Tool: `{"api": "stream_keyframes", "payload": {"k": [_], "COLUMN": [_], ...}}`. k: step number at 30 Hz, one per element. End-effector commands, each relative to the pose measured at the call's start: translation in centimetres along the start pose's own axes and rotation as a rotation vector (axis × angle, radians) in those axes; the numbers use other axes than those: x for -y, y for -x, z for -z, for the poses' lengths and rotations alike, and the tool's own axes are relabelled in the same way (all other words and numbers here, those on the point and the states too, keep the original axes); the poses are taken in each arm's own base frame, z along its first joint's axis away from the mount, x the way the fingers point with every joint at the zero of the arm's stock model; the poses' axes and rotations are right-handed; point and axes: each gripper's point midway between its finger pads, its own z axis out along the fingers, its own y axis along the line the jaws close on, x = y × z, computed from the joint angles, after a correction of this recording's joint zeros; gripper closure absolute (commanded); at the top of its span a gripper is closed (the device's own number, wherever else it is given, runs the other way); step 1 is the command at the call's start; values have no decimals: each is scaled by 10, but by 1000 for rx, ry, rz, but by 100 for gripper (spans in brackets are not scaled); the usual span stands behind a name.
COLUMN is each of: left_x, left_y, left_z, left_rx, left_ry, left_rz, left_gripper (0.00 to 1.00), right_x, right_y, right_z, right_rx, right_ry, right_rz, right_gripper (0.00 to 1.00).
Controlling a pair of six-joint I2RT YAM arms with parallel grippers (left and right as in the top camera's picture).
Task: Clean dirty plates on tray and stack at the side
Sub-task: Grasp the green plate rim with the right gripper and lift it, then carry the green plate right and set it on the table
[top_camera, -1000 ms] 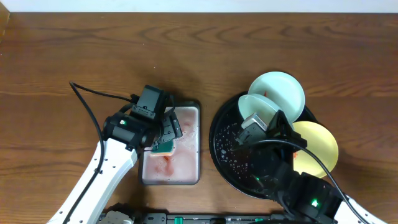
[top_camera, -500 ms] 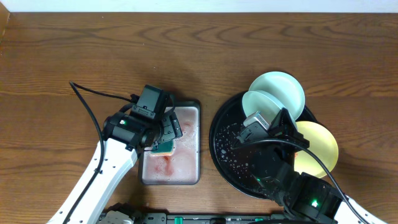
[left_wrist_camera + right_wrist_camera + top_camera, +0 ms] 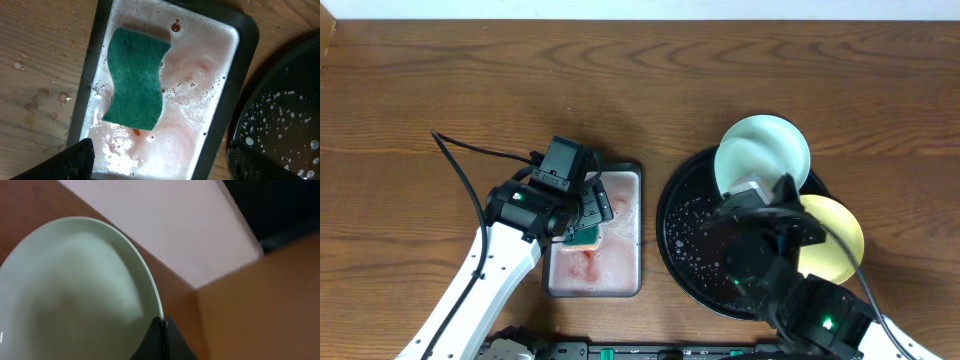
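Observation:
Next, my right gripper will swing to the right in the overhead view, and the pale mint plate will slip out of its fingers and drop onto the tray and the yellow plate, since they pinch only the edge of its rim.
My right gripper (image 3: 760,196) is shut on the rim of a pale mint plate (image 3: 733,168) and holds it tilted above the back of the black tray (image 3: 682,240). In the right wrist view the shut fingers (image 3: 162,326) pinch that plate's edge (image 3: 75,290); its face looks clean. A second mint plate (image 3: 782,140) lies just behind it, on the tray's back rim. The yellow plate (image 3: 836,240) lies on the tray's right rim. My left gripper (image 3: 588,215) hangs open and empty over the grey pan (image 3: 245,55), its fingers (image 3: 160,167) spread wide.
A green sponge (image 3: 136,80) lies in the pan's pinkish soapy water; it also shows from overhead (image 3: 584,236). The tray floor (image 3: 285,125) is wet with droplets. The wooden table (image 3: 470,80) spreads to the left and back. A pale wall (image 3: 165,225) runs behind.
My right gripper has carried the mint plate slightly to the right, and it still overlaps the other mint plate. The left arm has not moved.

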Motion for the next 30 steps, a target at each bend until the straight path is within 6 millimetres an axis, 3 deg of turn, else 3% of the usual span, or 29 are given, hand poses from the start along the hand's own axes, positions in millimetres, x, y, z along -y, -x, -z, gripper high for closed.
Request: {"api": "stream_keyframes", "payload": {"k": [1, 4, 7, 12, 17, 21, 27, 30], "left_x": [-2, -2, -2, -2, -2, -2, -2, -2], "left_y": [0, 0, 0, 0, 0, 0, 0, 0], "left_z": [-1, -1, -1, -1, -1, -1, -1, -1], "left_rx": [-2, -2, -2, -2, -2, -2, -2, -2], "left_ry": [10, 10, 10, 10, 10, 10, 10, 10], "left_rz": [-6, -6, -6, -6, -6, -6, -6, -6], "left_gripper": [15, 15, 14, 15, 14, 15, 15, 15], "right_x": [-2, -29, -41, -39, -12, 16, 54, 77], "right_y": [-1, -7, -19, -29, -25, -40, -93, -135], "right_z": [-7, -13, -20, -25, -34, -47, -74, -93], "right_rx": [-25, -70, -140, -257, -293, -320, -417, -481], "right_ry": [72, 258, 360, 504, 602, 615, 521, 398], "right_rz": [-357, -420, -457, -617, -810, -984, -1208, -1300], "right_gripper": [99, 99, 99, 99, 99, 99, 99, 99]}}
